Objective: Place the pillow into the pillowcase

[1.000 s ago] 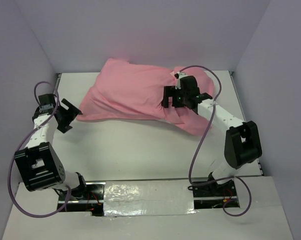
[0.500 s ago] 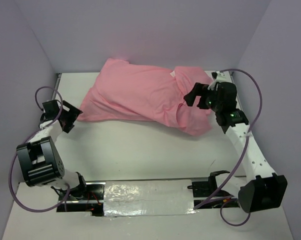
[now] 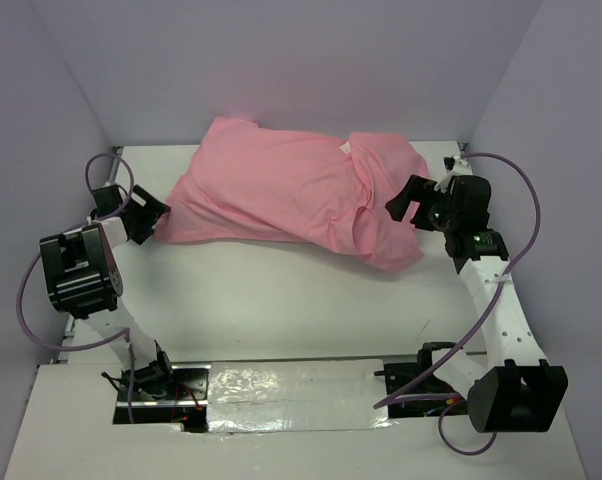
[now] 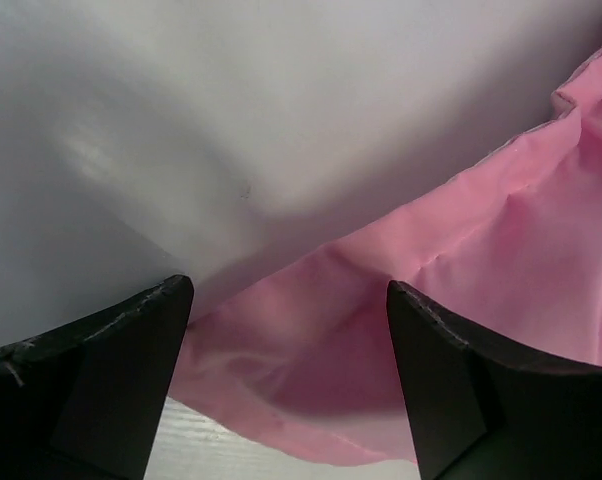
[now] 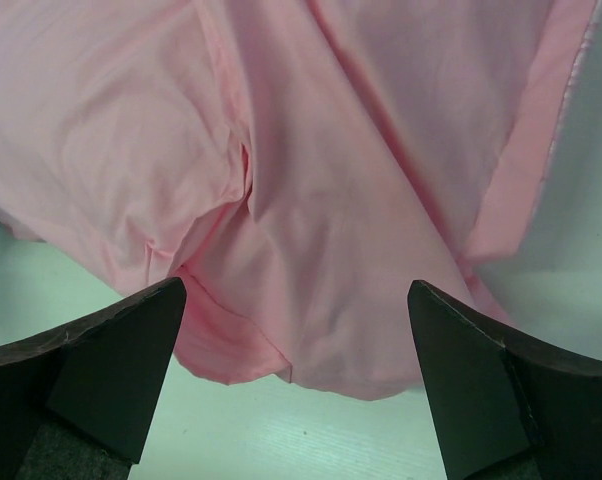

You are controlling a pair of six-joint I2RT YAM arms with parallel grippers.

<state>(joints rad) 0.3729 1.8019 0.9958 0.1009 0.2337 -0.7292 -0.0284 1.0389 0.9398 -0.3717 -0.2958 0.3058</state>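
The pillowcase's corner is just right of my left gripper in the top view, so I will ease that way and close its spread fingers on the pillowcase's edge between them.
The pink pillowcase [image 3: 281, 190] lies bulging across the back of the white table [image 3: 281, 290], with a small white tag [image 3: 345, 148] showing on top. The pillow is hidden; no white fabric shows. My left gripper [image 3: 146, 218] is open at the case's left corner, and in the left wrist view the pink fabric [image 4: 501, 240] lies just ahead of the open left gripper [image 4: 289, 290]. My right gripper [image 3: 409, 203] is open beside the case's right end. The right wrist view looks down on the folded pink hem [image 5: 331, 150] between the spread right gripper [image 5: 296, 290].
Purple walls [image 3: 301, 60] close in the table at the back and both sides. Purple cables [image 3: 526, 215] loop off each arm. A foil strip [image 3: 291, 385] runs between the arm bases at the near edge.
The right arm has swung off the top of the pillowcase to its right end. The left gripper has moved down toward the case's left corner. Both stayed open.
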